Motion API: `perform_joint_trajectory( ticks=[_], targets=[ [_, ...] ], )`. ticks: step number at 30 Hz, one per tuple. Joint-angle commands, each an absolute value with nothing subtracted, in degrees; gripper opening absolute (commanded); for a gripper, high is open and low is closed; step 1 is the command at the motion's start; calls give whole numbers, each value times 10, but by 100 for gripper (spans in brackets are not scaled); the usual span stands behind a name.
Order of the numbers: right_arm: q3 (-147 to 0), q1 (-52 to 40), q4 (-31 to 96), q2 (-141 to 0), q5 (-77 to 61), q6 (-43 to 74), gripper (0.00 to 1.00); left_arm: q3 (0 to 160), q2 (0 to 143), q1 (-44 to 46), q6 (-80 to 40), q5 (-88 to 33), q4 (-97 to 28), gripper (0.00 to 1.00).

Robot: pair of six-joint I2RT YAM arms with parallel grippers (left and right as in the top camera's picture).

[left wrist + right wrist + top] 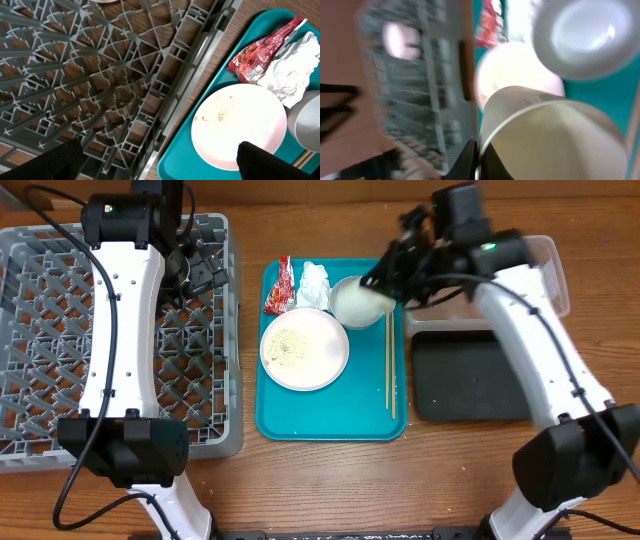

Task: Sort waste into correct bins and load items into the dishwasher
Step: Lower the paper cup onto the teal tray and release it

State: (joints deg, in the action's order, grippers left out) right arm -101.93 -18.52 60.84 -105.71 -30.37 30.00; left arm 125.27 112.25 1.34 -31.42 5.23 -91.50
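The teal patch on the tray's near part [337,406] beside the plate is empty, so the right gripper will move back and down onto it to let go of the cup's rim.
My right gripper [388,272] is shut on the rim of a white paper cup [356,304], held above the back right of the teal tray [330,425]. In the right wrist view the fingers [480,159] pinch the cup's [555,135] rim, with a white bowl [584,36] below it. On the tray lie a white plate with crumbs [304,349], a red wrapper [278,288], a crumpled napkin [315,279] and chopsticks [390,365]. My left gripper [205,270] is open and empty over the right edge of the grey dishwasher rack [60,340]; its fingers [160,165] straddle the rack's edge and the plate [240,125].
A clear plastic bin [545,265] stands at the back right, with a black bin [470,375] in front of it. A pink item [396,37] sits in the rack. The left wrist view also shows the wrapper [262,50], napkin [295,70] and bowl [306,125].
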Motion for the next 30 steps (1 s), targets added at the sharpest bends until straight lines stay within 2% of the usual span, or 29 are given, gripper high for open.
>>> perform_joint_trajectory(
  ticks=[1, 5, 10, 22, 27, 30],
  targets=[
    [-1020, -225, 657, -1056, -81, 344, 4, 1253, 1125, 7, -322, 62, -914, 100],
    [-1020, -260, 738, -1056, 43, 381, 4, 1253, 1125, 7, -322, 62, -914, 100],
    [-1015, -291, 762, -1056, 39, 393, 4, 1253, 1125, 7, -322, 62, -914, 100],
    [-858, -392, 638, -1056, 16, 468, 4, 1253, 1125, 7, -322, 60, -898, 100],
    [-854, -432, 619, -1056, 14, 468, 4, 1253, 1125, 7, -324, 50, -895, 100],
    [-853, -459, 620, -1056, 37, 502, 4, 1253, 1125, 8, -323, -3, -904, 100]
  ],
)
